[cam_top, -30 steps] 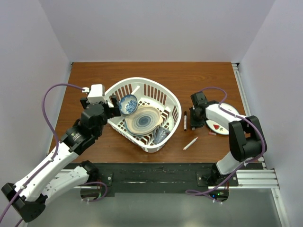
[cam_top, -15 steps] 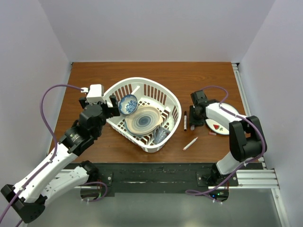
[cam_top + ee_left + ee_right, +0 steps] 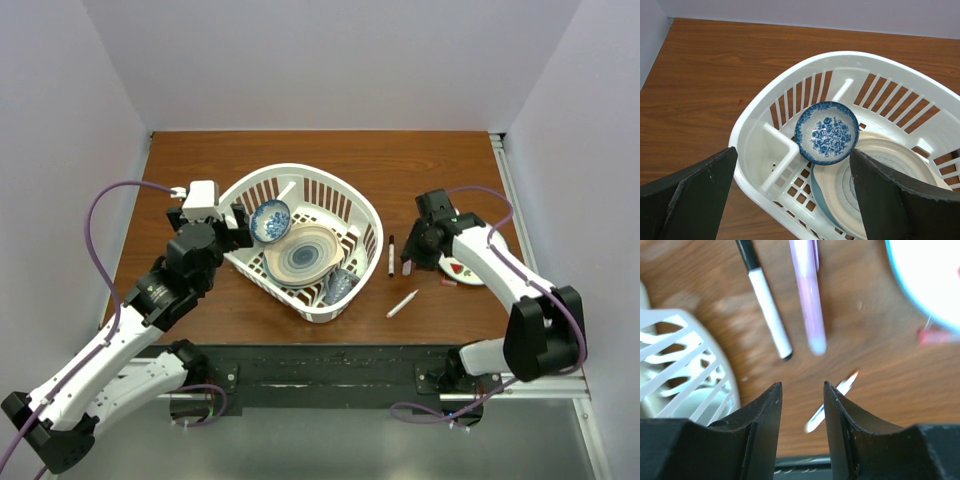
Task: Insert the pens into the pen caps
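I should next move my right gripper back, turn it in line with the pen and lower it near the reddish tip (image 3: 411,296) (image 3: 846,385), because the white pen lies slanted below.
A white pen with a black cap (image 3: 767,305) and a pale pink pen (image 3: 809,300) lie side by side on the table beyond my right gripper (image 3: 801,390), which is open, empty and above the wood. A white pen with a reddish tip (image 3: 832,402) lies between its fingers, lower down. A small red piece, maybe a cap (image 3: 932,334), lies by the plate. From above, the black-capped pen (image 3: 391,255), the white pen (image 3: 402,303) and the red piece (image 3: 449,283) lie near the right gripper (image 3: 418,250). My left gripper (image 3: 792,170) is wide open over the basket's rim.
A white basket (image 3: 365,215) holds a blue flowered bowl (image 3: 826,132), a large plate (image 3: 875,175) and a glass (image 3: 340,284). A small white plate with a blue rim (image 3: 470,268) lies right of the pens. The basket's wall (image 3: 685,365) is just left of the right gripper.
The right arm's elbow has swung out to the right and its gripper has shifted slightly right, away from the pens. The left arm has barely moved.
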### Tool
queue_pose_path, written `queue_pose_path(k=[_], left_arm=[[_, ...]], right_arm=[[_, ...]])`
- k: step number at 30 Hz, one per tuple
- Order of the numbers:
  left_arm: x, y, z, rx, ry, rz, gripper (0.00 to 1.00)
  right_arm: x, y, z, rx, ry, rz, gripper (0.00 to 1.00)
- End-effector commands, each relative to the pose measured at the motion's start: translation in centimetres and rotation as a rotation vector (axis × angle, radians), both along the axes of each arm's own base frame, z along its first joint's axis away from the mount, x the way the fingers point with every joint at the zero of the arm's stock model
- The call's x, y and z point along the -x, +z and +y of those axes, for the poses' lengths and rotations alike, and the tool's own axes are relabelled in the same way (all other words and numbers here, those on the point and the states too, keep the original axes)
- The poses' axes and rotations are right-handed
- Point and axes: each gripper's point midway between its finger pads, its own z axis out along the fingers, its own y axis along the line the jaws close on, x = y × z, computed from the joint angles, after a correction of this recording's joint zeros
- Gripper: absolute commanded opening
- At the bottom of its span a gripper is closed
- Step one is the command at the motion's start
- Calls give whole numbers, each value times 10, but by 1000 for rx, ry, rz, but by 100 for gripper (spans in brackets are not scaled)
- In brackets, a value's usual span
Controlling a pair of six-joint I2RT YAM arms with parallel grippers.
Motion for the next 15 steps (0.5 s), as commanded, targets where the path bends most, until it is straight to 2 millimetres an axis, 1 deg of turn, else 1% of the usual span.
queue_pose_path(k=[1,2,4,5,6,7,9,10,12,15], left_arm=[[-2,9,1,12,-2,-43,100],[-1,11,0,19,-5,-51,100],[-1,10,0,20,-10,-50,100],[-2,9,0,19,-10,-49,100],[-2,9,-1,19,-11,-46,100],[-2,9,-2,18,-12,-45,100],[-2,9,-2,15,-12,-41,100],[-2,9,-1,15,-8,-43,100],[-1,9,1,15,-5,-44,100],[0,10,4,17,11,-49,100]], right_arm=[[30,1,19,-218,-272,54,43],[32,0,20,-234,-293,55,44],[38,-4,14,-218,-341,66,45],[39,-3,8,-195,-359,60,45],[48,-5,2,-156,-377,87,46],[50,-5,-4,-130,-411,89,46],[57,-7,-8,-114,-425,116,47],[58,-10,-9,-110,-446,117,47],[57,-14,-6,-131,-455,116,47],[62,-30,-3,-132,-467,167,45]])
